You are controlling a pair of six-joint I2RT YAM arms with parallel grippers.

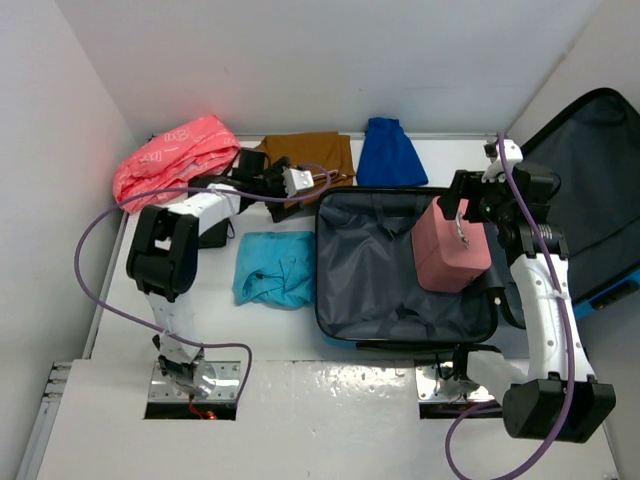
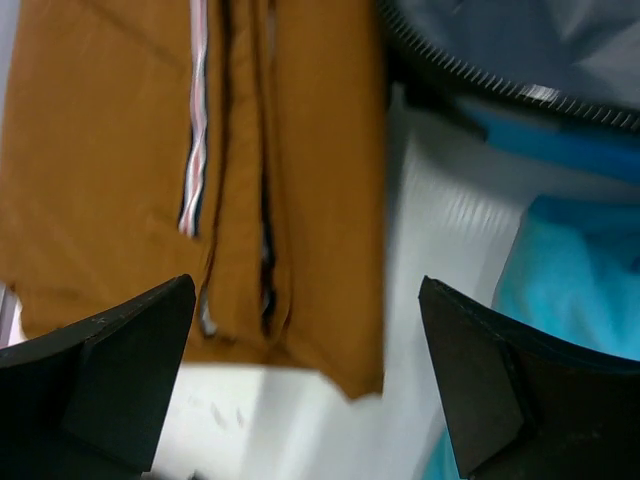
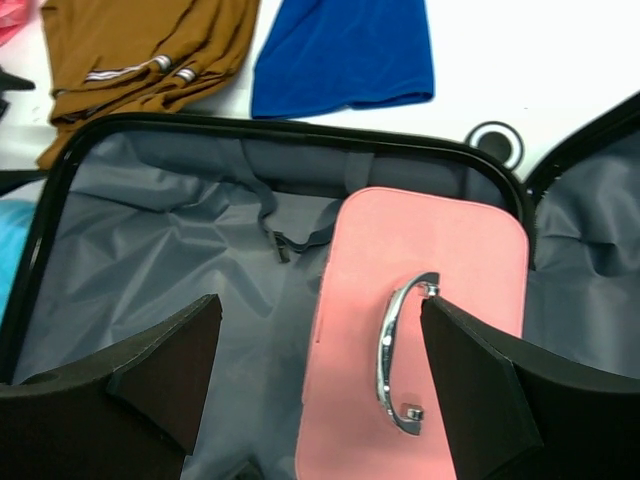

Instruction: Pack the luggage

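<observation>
I will move my left gripper outward and slightly down onto the near edge of the folded brown garment and close there, since that edge lies ahead between its open fingers.
The luggage [image 1: 370, 290] lies open on the table, its grey lining [image 3: 150, 240] bare on the left side. A small pink case [image 1: 452, 248] with a silver handle [image 3: 400, 350] stands inside it at the right. My right gripper [image 1: 462, 212] hovers just above that case, open; in the right wrist view the right gripper [image 3: 320, 385] has nothing between its fingers. My left gripper [image 1: 290, 196] is open over the near edge of a folded brown garment [image 2: 290, 180], which lies behind the luggage's far-left corner. The left gripper [image 2: 305, 380] holds nothing.
A royal-blue garment [image 1: 390, 152] lies behind the luggage, beside the brown one [image 1: 310, 152]. A cyan garment [image 1: 275, 268] lies left of the luggage. A pink bag [image 1: 175, 155] sits at the back left. The luggage lid [image 1: 590, 180] leans up at the right. White walls enclose the table.
</observation>
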